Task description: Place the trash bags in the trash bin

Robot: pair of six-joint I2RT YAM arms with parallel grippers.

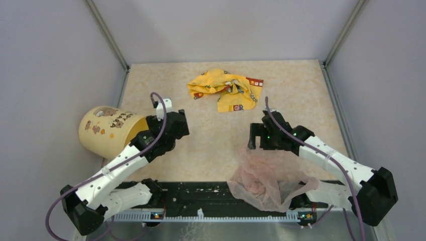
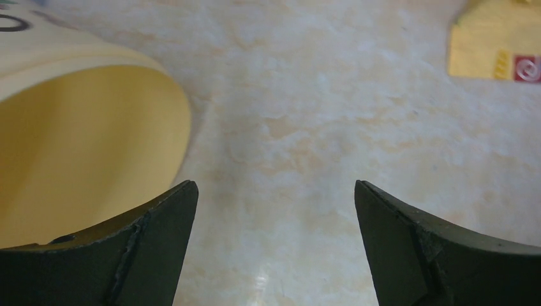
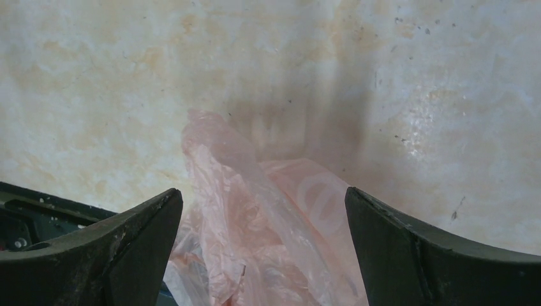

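Note:
My tilting left gripper moves to the left in the top view onto the far rim of the trash bin next, because the trash bin lies on its side.
The pale pink trash bag (image 1: 269, 181) lies crumpled at the table's near edge, partly over the black rail. In the right wrist view the bag (image 3: 268, 236) sits between and below my open jaws. My right gripper (image 1: 257, 136) hangs open just above the bag's far end, holding nothing. The pale yellow trash bin (image 1: 108, 129) lies on its side at the left, mouth facing right. Its orange-yellow inside (image 2: 76, 153) fills the left of the left wrist view. My left gripper (image 1: 171, 131) is open and empty just right of the bin's mouth.
A crumpled yellow printed wrapper (image 1: 226, 89) lies at the back middle; its corner shows in the left wrist view (image 2: 494, 48). Grey walls close in the table on the left, back and right. A black rail (image 1: 201, 193) runs along the near edge.

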